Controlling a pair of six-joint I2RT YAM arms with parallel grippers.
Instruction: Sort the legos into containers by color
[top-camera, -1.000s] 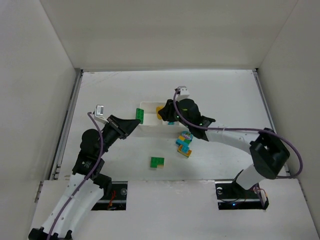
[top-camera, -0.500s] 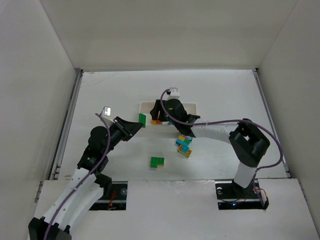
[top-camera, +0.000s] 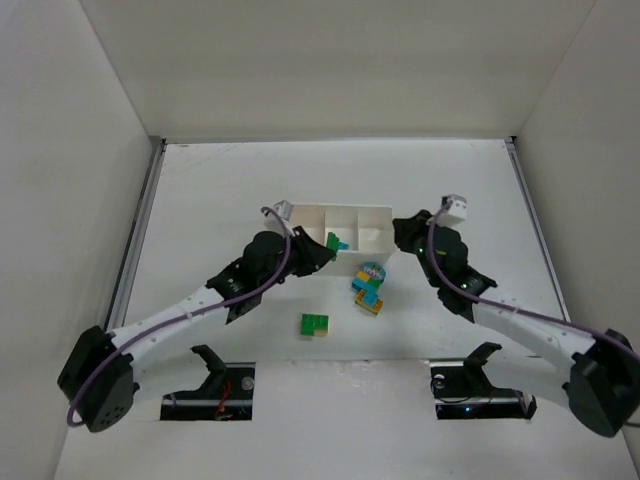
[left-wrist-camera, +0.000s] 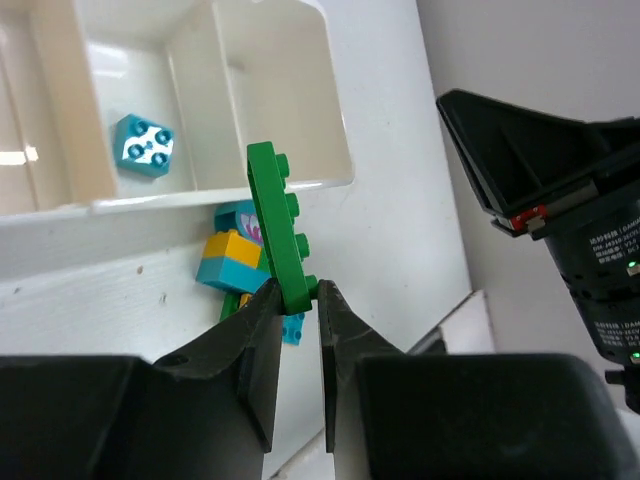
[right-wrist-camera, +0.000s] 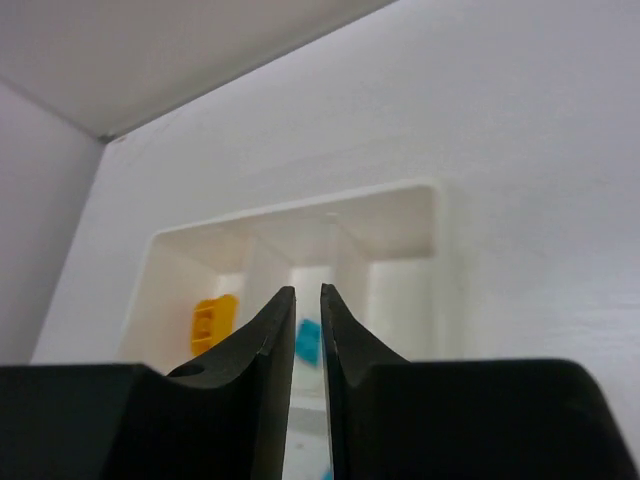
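Next, my left gripper needs to carry the green lego plate (left-wrist-camera: 278, 225) outward and to the right in the top view to the tray's empty end section and release it.
My left gripper (top-camera: 325, 248) is shut on a green studded lego plate (left-wrist-camera: 278, 225), held upright over the front wall of the white three-compartment tray (top-camera: 362, 210). The plate also shows in the top view (top-camera: 332, 240). A cyan lego (left-wrist-camera: 143, 145) lies in the middle compartment, and a yellow lego (right-wrist-camera: 212, 322) lies in the left one. A mixed cyan, yellow and green clump (top-camera: 368, 285) sits on the table just in front of the tray. A green-and-yellow piece (top-camera: 315, 324) lies nearer the arms. My right gripper (top-camera: 402, 232) is shut and empty at the tray's right end.
The right compartment (left-wrist-camera: 270, 90) holds nothing I can see. The right arm's wrist (left-wrist-camera: 560, 190) is close on the right of the left gripper. White walls enclose the table on three sides.
My left arm swung right with the green plate, from left of the tray to over its front middle. My right arm withdrew from above the tray to its right side.
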